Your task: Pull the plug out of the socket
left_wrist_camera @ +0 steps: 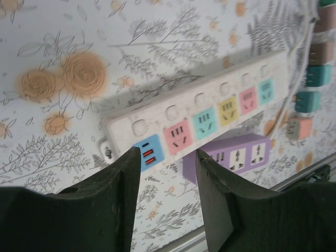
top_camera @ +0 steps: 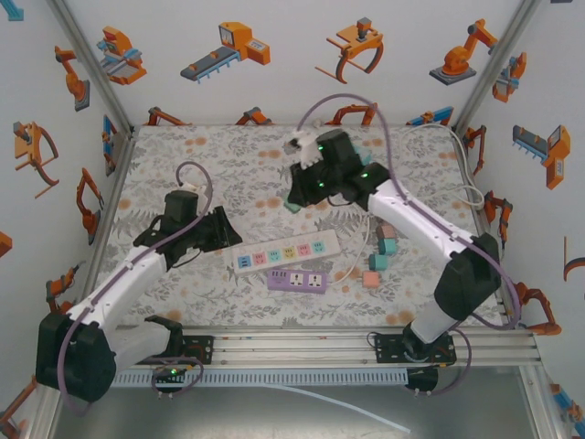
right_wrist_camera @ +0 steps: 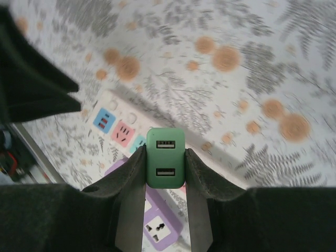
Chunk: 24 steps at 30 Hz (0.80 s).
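The green plug hangs clear of the power strip, so my right gripper needs to move past the white cable next and go down beside the coloured plug blocks to release it.
A green two-port USB plug (right_wrist_camera: 165, 157) is clamped between the fingers of my right gripper (right_wrist_camera: 165, 150). It hangs clear above the white power strip (right_wrist_camera: 122, 113), whose coloured sockets show below it. In the top view the right gripper (top_camera: 298, 196) hovers behind the white strip (top_camera: 285, 251), with the plug (top_camera: 292, 208) at its tip. My left gripper (left_wrist_camera: 168, 157) stands open just off the strip's blue USB end (left_wrist_camera: 147, 152), nothing between its fingers. From above, the left gripper (top_camera: 228, 229) sits at the strip's left end.
A purple power strip (top_camera: 297, 281) lies just in front of the white one and shows under both wrists (left_wrist_camera: 239, 155) (right_wrist_camera: 157, 226). Several small coloured plug blocks (top_camera: 384, 242) sit right of the strips. A white cable (top_camera: 352, 249) trails from the strip's right end.
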Available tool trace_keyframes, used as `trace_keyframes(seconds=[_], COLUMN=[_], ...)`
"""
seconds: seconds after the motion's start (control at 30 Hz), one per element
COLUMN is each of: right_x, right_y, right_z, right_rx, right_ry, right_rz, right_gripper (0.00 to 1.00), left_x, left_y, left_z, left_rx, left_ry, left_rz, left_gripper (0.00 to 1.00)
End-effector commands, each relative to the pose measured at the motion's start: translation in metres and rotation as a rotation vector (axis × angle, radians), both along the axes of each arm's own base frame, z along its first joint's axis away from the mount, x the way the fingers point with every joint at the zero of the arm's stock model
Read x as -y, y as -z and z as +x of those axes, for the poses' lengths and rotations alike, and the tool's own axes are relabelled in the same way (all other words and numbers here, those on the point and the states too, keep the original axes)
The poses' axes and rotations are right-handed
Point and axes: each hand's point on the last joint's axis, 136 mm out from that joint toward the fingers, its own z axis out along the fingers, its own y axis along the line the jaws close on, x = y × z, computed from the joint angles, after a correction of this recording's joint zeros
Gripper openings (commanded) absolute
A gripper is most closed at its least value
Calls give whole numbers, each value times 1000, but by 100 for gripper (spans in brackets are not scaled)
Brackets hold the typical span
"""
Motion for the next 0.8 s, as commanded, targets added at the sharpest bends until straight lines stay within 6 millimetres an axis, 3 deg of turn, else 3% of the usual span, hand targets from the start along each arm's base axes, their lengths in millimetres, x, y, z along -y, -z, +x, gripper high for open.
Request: trace_keyframes(seconds=[0.0,0.2,0.37,0.43,0.53,0.67,0.77], right_x=[58,178,288,320,357,382,388], right_y=[2,13,54,69,90,118,134], right_z=[16,49,46,44,41,43,55], right_rx=[-202,-288,-393,-416,-436,-464,-467], right_ry=[277,681,1019,1105,1198,1266,1264], right_rz=[131,318,439,498,533,530,525], right_gripper=[12,13,14,14,14,15,16], left_x=[11,24,53,65,81,89,88], left_y=[-39,-68,-94,-104,-115,-120,-117], left_z=[2,-8,-32,-43,-57,-64,-63], left_rx=[134,230,308,334,360,383,386], left_ry=[61,137,336,418,518,564,558], left_rz=[-45,-101,-137,-133,-133,-116,-103], left_gripper=[48,50,56,62,74,99,97])
